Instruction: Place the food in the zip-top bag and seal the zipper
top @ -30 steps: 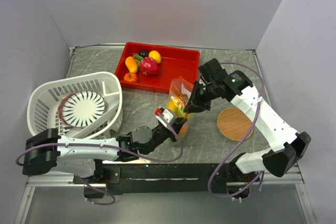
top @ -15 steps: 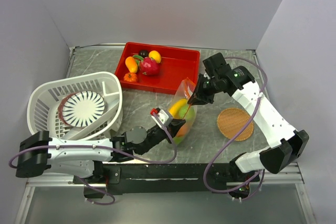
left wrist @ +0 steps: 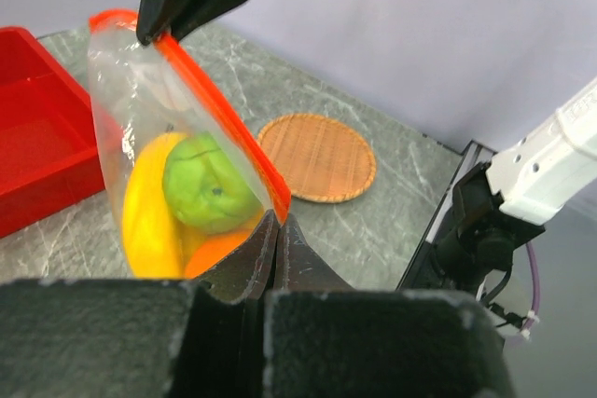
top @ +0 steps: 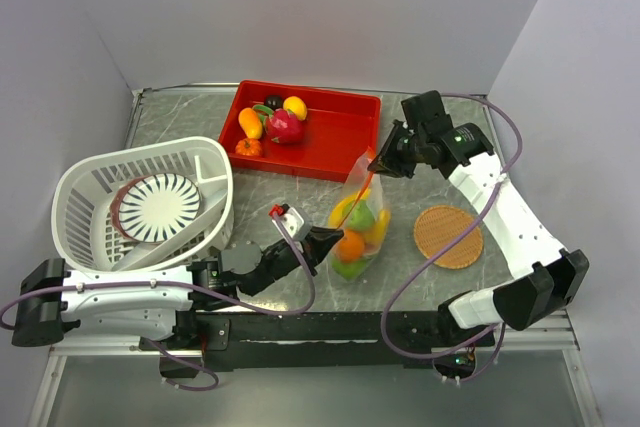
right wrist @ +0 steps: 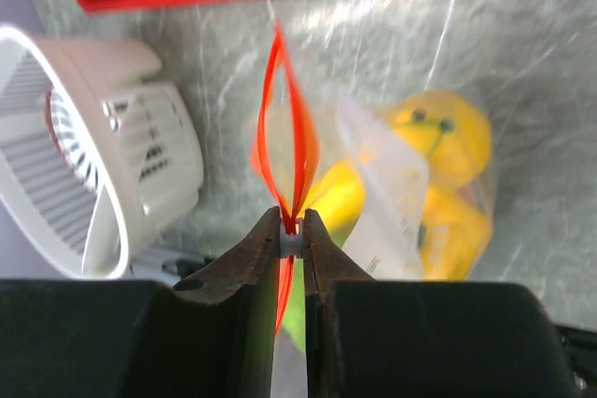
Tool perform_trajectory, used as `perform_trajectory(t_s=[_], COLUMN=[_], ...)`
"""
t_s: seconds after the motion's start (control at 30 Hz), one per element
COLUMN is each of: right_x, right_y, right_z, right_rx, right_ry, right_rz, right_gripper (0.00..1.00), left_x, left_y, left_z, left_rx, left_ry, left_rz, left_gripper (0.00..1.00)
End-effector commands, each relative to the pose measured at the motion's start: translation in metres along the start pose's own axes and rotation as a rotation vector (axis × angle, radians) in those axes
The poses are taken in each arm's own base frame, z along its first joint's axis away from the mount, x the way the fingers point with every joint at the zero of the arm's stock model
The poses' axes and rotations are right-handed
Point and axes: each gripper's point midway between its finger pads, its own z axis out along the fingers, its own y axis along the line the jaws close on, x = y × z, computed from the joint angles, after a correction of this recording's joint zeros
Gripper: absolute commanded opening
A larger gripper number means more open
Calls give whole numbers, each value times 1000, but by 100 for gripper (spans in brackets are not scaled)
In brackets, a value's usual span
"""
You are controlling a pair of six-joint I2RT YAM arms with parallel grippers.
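Observation:
I will next pull the white slider in my right gripper outward to the far end of the parted zipper pieces, which lie outward of my gripper, and release it.
The clear zip-top bag (top: 358,225) stands mid-table, holding a green apple (left wrist: 207,184), an orange (top: 350,246) and yellow fruit (left wrist: 145,216). Its reddish-orange zipper (left wrist: 224,128) is stretched between my two grippers. My left gripper (top: 325,239) is shut on the near end of the zipper, as the left wrist view (left wrist: 277,221) shows. My right gripper (top: 378,162) is shut on the white slider (right wrist: 292,243) at the far end. In the right wrist view (right wrist: 291,228) the two zipper strips (right wrist: 280,118) bow apart beyond the slider.
A red tray (top: 335,137) at the back holds several more toy fruits (top: 284,125). A white slatted basket (top: 90,217) with a striped plate (top: 160,205) stands at the left. A round woven coaster (top: 448,235) lies right of the bag.
My right gripper has moved away to the back and slightly right along the zipper. My left gripper has drawn back to the near left. The bag now hangs stretched between them.

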Motion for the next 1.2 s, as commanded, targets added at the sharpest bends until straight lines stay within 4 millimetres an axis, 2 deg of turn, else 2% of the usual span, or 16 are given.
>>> perform_trajectory(t_s=[0.0, 0.2, 0.43, 0.63, 0.67, 0.8, 0.93, 1.07, 1.17], right_x=[-85, -115, -142, -154, -156, -157, -160, -165, -180], right_y=[-9, -35, -41, -48, -50, -56, -62, -59, -61], right_z=[-3, -1, -8, -19, -21, -28, -42, -46, -53], right_rx=[26, 72, 77, 109, 112, 121, 132, 122, 143], right_ry=[-350, -444, -514, -563, -572, -597, -643, -655, -687], right_rz=[47, 124, 168, 180, 182, 183, 183, 182, 188], right_gripper=[0, 0, 0, 0, 0, 0, 0, 0, 0], left_x=[-17, -13, -12, -18, -13, -14, -17, -13, -18], left_y=[-34, -43, -50, -58, -60, -67, -72, -71, -63], left_z=[-8, -7, -3, 4, 7, 14, 22, 31, 42], left_rx=[144, 176, 192, 218, 222, 238, 240, 214, 145], left_ry=[-10, 22, 44, 31, 41, 29, 28, 45, 36], left_rz=[-60, -66, -68, -85, -85, -110, -123, -117, -138], left_gripper=[1, 1, 1, 1, 1, 1, 1, 1, 1])
